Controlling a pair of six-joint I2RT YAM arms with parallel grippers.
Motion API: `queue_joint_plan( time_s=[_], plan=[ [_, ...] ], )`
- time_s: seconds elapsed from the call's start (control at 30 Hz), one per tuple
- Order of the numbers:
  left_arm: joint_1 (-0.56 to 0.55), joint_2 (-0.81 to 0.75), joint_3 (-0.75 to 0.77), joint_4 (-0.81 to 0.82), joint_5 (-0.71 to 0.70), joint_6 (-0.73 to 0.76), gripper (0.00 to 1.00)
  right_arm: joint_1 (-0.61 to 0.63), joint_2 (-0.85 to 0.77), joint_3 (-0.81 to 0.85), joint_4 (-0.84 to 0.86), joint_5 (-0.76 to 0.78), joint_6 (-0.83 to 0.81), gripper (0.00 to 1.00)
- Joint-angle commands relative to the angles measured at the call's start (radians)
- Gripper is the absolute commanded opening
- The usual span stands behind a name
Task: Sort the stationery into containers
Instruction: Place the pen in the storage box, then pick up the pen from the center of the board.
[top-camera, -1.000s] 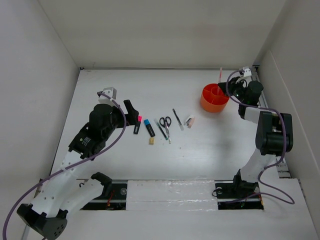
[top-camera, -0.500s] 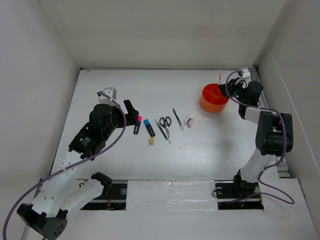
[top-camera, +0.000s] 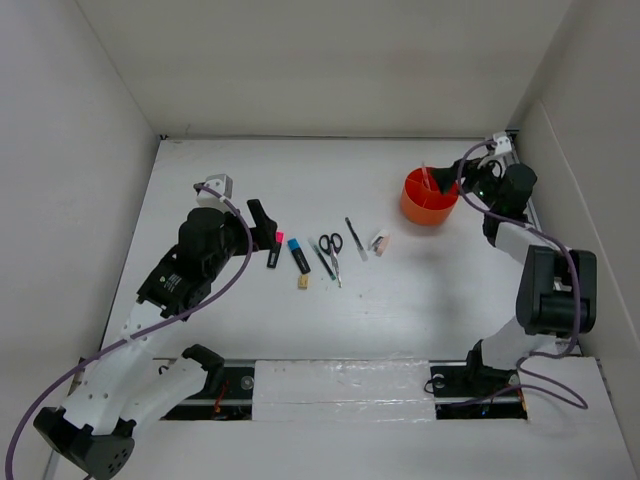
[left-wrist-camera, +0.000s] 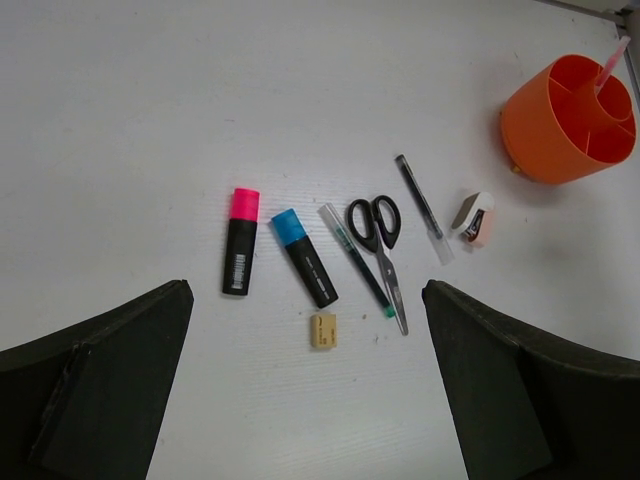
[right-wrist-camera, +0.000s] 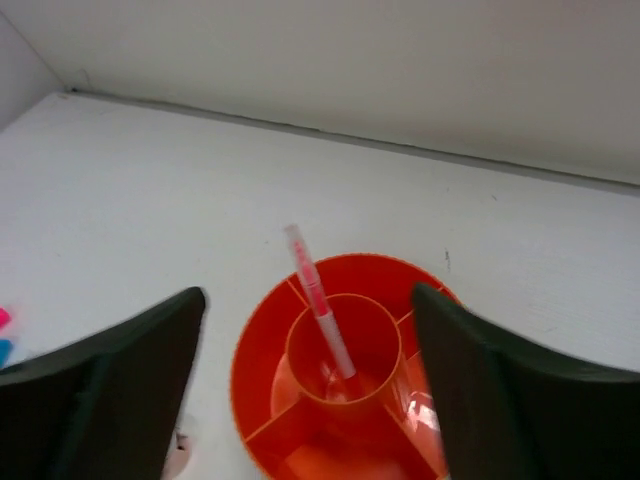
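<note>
I need to move my right gripper to the left in the top view next, to the second pen below. It should come down onto the second pen's far end (top-camera: 351, 228), clear of the scissors.
The orange organiser (top-camera: 429, 197) (left-wrist-camera: 570, 118) (right-wrist-camera: 340, 400) stands at the back right. A pink pen (right-wrist-camera: 320, 310) (left-wrist-camera: 608, 62) leans in its centre tube, free of any grip. My right gripper (right-wrist-camera: 309, 292) (top-camera: 478, 175) hovers open just above and to the right of it. On the table lie a pink-capped highlighter (left-wrist-camera: 241, 241), a blue-capped highlighter (left-wrist-camera: 304, 257), a dark pen (left-wrist-camera: 357, 260), scissors (left-wrist-camera: 381, 245), a second pen (left-wrist-camera: 420, 200), a yellowish eraser (left-wrist-camera: 323, 330) and a whitish eraser (left-wrist-camera: 474, 218). My left gripper (left-wrist-camera: 306, 290) (top-camera: 262, 228) hangs open to the left of this row, holding nothing.
White walls close the table at the back (top-camera: 330, 90), left (top-camera: 70, 200) and right (top-camera: 590, 180). A rail with the arm bases (top-camera: 340, 385) runs along the near edge. The right arm's cable (top-camera: 462, 160) loops beside the organiser.
The right gripper has opened and let go of the pink pen, which now leans in the organiser's centre tube. The right wrist has shifted slightly to the right. The left arm is still.
</note>
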Motion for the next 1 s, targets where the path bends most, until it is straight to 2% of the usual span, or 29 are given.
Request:
queue_joint_plan(
  time_s=[0.0,0.03,0.1,0.13,0.17,0.23,0.27,0.33,0.5,0.57,0.6,0.67,0.77,0.97],
  plan=[
    [0.003,-0.005,0.002,0.025,-0.030,0.011,1.00,0.029,-0.149,-0.022,0.057,0.064,0.032,1.00],
    [0.003,-0.005,0.002,0.014,-0.061,-0.001,1.00,0.054,-0.186,-0.022,-0.005,0.172,0.032,1.00],
    [0.003,0.009,0.013,-0.009,-0.108,-0.021,1.00,0.181,-0.296,0.001,-0.123,0.368,-0.021,1.00],
    [0.003,0.018,0.013,-0.023,-0.178,-0.051,1.00,0.243,-0.323,0.024,-0.262,0.496,-0.022,1.00],
    [0.003,0.027,0.023,-0.040,-0.214,-0.068,1.00,0.375,-0.338,0.055,-0.339,0.749,-0.046,1.00],
    [0.003,0.058,0.036,-0.084,-0.278,-0.102,1.00,0.489,-0.338,0.171,-0.487,0.971,-0.061,1.00],
    [0.003,0.058,0.046,-0.095,-0.320,-0.116,1.00,0.527,-0.338,0.202,-0.592,1.027,-0.051,1.00],
    [0.003,0.070,0.046,-0.109,-0.331,-0.137,1.00,0.589,-0.329,0.244,-0.645,0.974,-0.007,1.00],
    [0.003,0.059,0.046,-0.118,-0.372,-0.160,1.00,0.580,-0.352,0.156,-0.514,0.536,0.089,1.00],
    [0.003,0.039,0.046,-0.130,-0.386,-0.174,1.00,0.606,-0.305,0.166,-0.533,0.477,0.089,1.00],
    [0.003,0.039,0.046,-0.130,-0.395,-0.185,1.00,0.636,-0.294,0.166,-0.586,0.492,0.075,1.00],
    [0.003,0.007,0.056,-0.141,-0.423,-0.197,1.00,0.767,-0.272,0.175,-0.631,0.647,0.075,1.00],
    [0.003,-0.013,0.047,-0.141,-0.434,-0.208,1.00,0.886,-0.205,0.175,-0.679,0.748,0.084,0.97],
    [0.003,-0.014,0.046,-0.141,-0.423,-0.208,1.00,0.885,0.001,0.271,-0.835,0.839,0.107,0.91]
  ],
)
